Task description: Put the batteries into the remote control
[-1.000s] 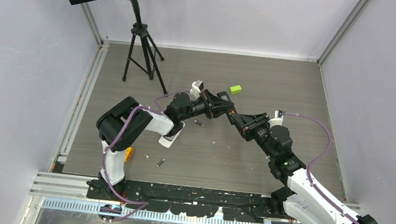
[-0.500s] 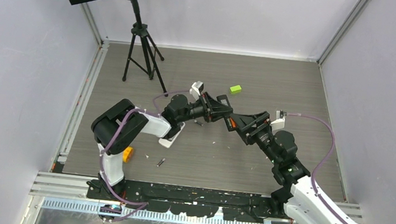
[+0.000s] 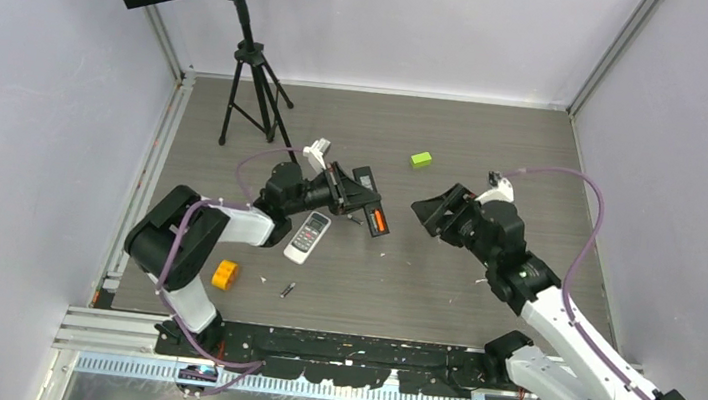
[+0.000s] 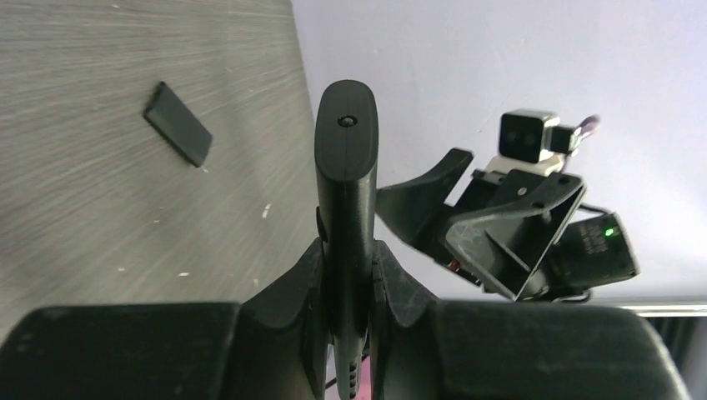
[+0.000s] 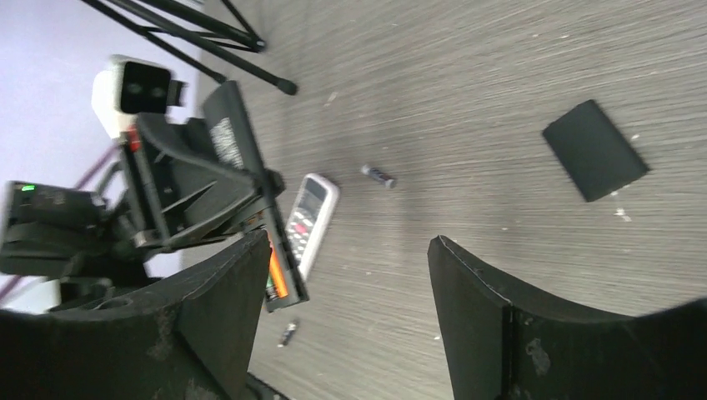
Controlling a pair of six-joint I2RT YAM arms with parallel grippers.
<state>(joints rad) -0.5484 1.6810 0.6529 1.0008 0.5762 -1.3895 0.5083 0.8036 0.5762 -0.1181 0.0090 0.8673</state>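
Next, my right gripper tilts toward the floor, then lowers to the black compartment cover's long sides [image 5: 595,151]. The remote's open compartment already holds an orange-red battery, which is the reason.
My left gripper [image 3: 348,199] is shut on a black remote control [image 3: 371,214], holding it above the floor with its open compartment facing the right arm. An orange-red battery [image 3: 379,222] lies in that compartment, also visible in the right wrist view as the battery [image 5: 277,275]. In the left wrist view the remote [image 4: 346,158] stands edge-on between the fingers. My right gripper [image 3: 427,211] hangs open and empty a short way right of the remote. Loose batteries [image 5: 378,175] [image 3: 287,290] lie on the floor. The black compartment cover [image 4: 178,135] lies flat nearby.
A white remote [image 3: 309,236] lies below the left gripper. An orange block [image 3: 225,274] sits by the left arm's base and a lime-green block [image 3: 421,159] at the back. A tripod [image 3: 248,77] with a black perforated stand is at the back left.
The right gripper opened and moved slightly toward the back, while the remote went left, away from it. The left arm swung left with the remote, uncovering the white remote and the orange block.
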